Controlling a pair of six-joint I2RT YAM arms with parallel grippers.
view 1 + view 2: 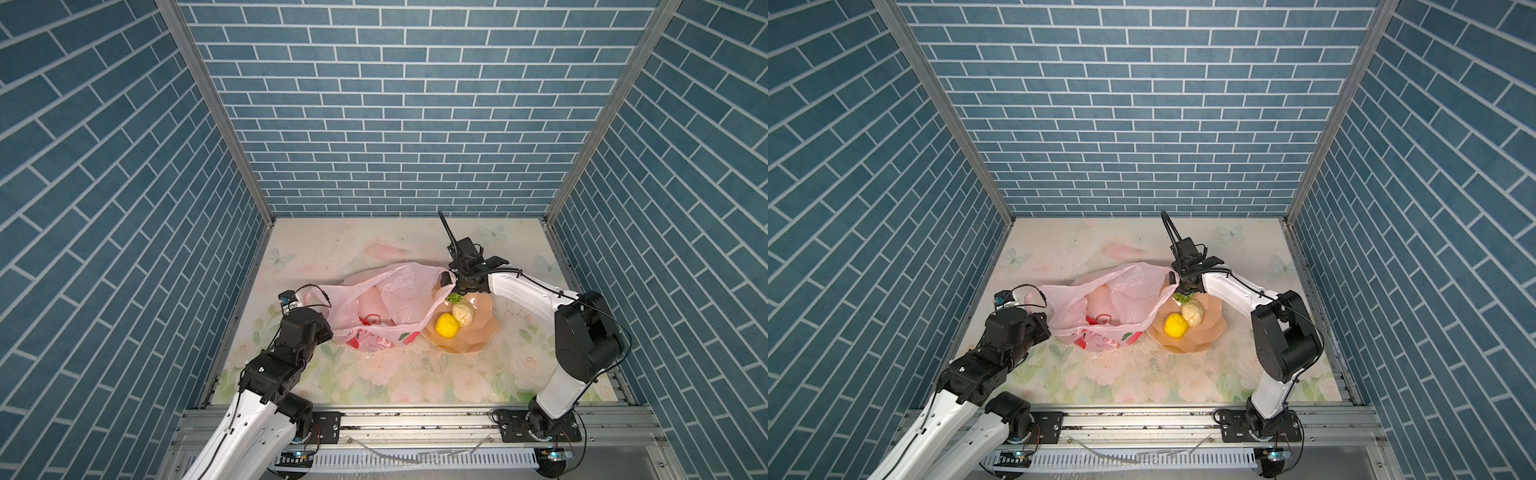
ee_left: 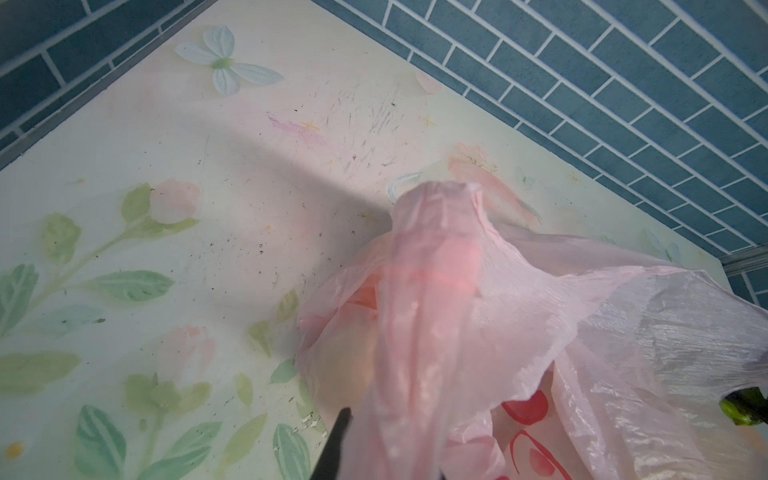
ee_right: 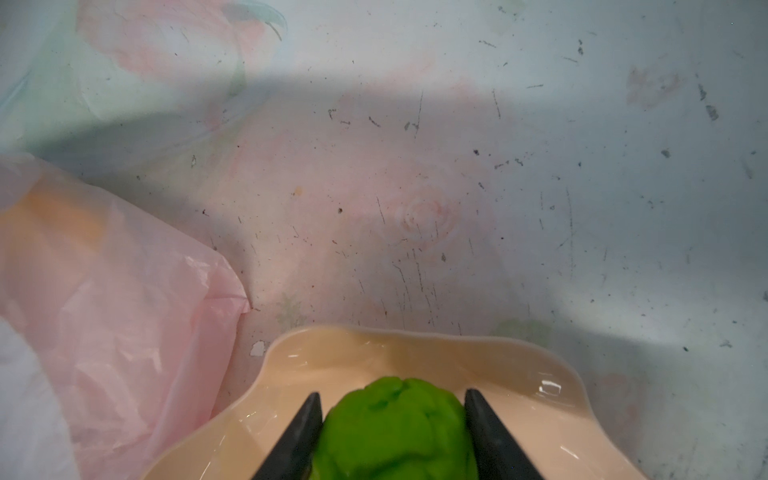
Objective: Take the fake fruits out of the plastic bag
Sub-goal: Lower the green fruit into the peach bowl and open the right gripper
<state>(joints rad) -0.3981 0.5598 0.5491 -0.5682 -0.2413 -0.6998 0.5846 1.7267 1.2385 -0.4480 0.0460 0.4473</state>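
Observation:
The bowl's empty patch beside the yellow fruit [image 1: 447, 324] lies below my right gripper and back from it. My right gripper will move back and down next to release the green fruit.
The pink plastic bag [image 1: 399, 291] lies crumpled at mid-table, its mouth facing up. My left gripper [image 1: 311, 300] is shut on the bag's left handle. In the left wrist view the plastic [image 2: 436, 291] drapes over the jaws and only one finger [image 2: 338, 432] shows. An orange shape [image 2: 345, 361] shows dimly through the film. My right gripper [image 3: 392, 399] is shut on a green fake fruit [image 3: 395, 428] just above the bowl's far rim, and the fruit [image 1: 454, 297] also shows in a top view. A yellow fruit [image 1: 447, 324] and a cream one [image 1: 463, 313] rest in the bowl.
The peach scalloped bowl [image 1: 478, 336] sits right of the bag, touching its edge. Blue brick walls enclose the floral table [image 1: 374, 374] on three sides. The right arm's elbow [image 1: 586, 332] stands right of the bowl.

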